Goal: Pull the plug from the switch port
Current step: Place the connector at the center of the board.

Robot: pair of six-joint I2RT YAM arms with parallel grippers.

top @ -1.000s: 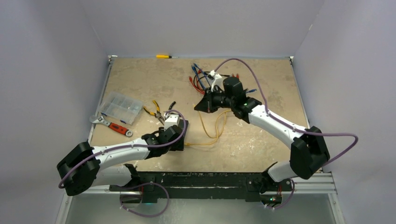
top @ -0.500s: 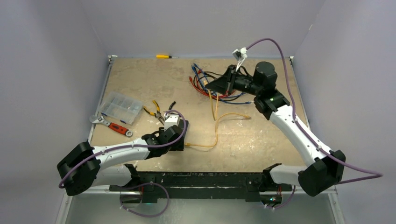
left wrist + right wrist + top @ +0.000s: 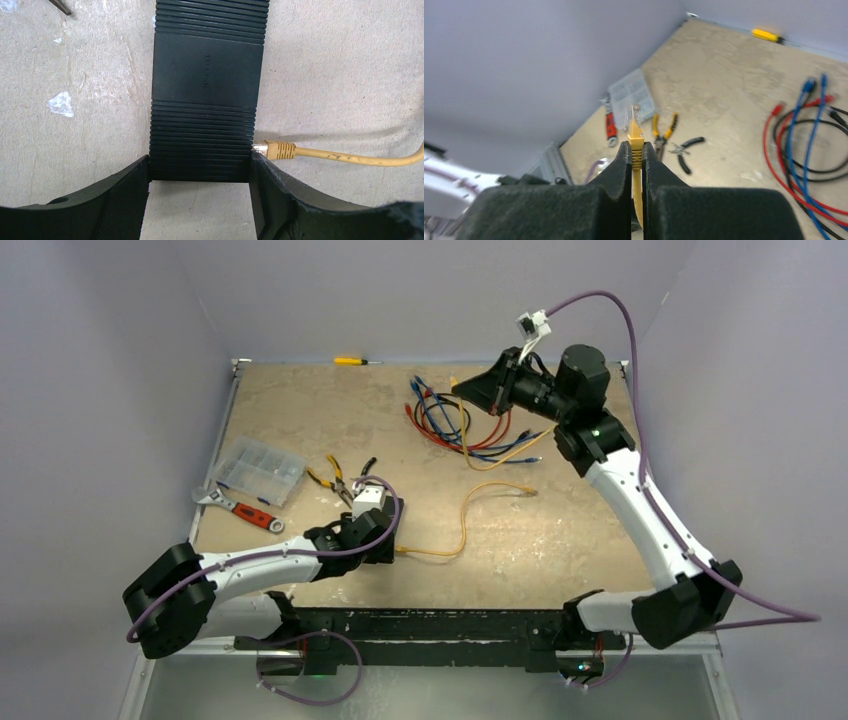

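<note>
The right gripper will move down over the far end of that tangle (image 3: 436, 398) (image 3: 815, 94) and release the plug, because the loose red, blue and black cables lie gathered below it.
The switch (image 3: 205, 85), a flat ribbed black box, lies on the table with my left gripper (image 3: 200, 165) shut on its near end, a finger against each side. A yellow plug (image 3: 277, 149) sits in the switch's right face beside my right finger, and its cable (image 3: 462, 525) runs off across the table. My right gripper (image 3: 636, 145) is shut on another yellow plug (image 3: 635, 127) with a clear tip. It holds this plug in the air over the back right of the table (image 3: 458, 388). That plug's cable (image 3: 463, 430) hangs down from it.
A tangle of red, blue and black cables (image 3: 470, 425) lies under the right gripper. At the left are a clear compartment box (image 3: 258, 470), a red wrench (image 3: 245, 510) and pliers (image 3: 330, 478). A yellow screwdriver (image 3: 352, 361) lies by the back wall.
My right gripper has risen from mid-table and swung to the back right with the yellow plug in it, its cable trailing after. The left arm and the switch have not moved.
</note>
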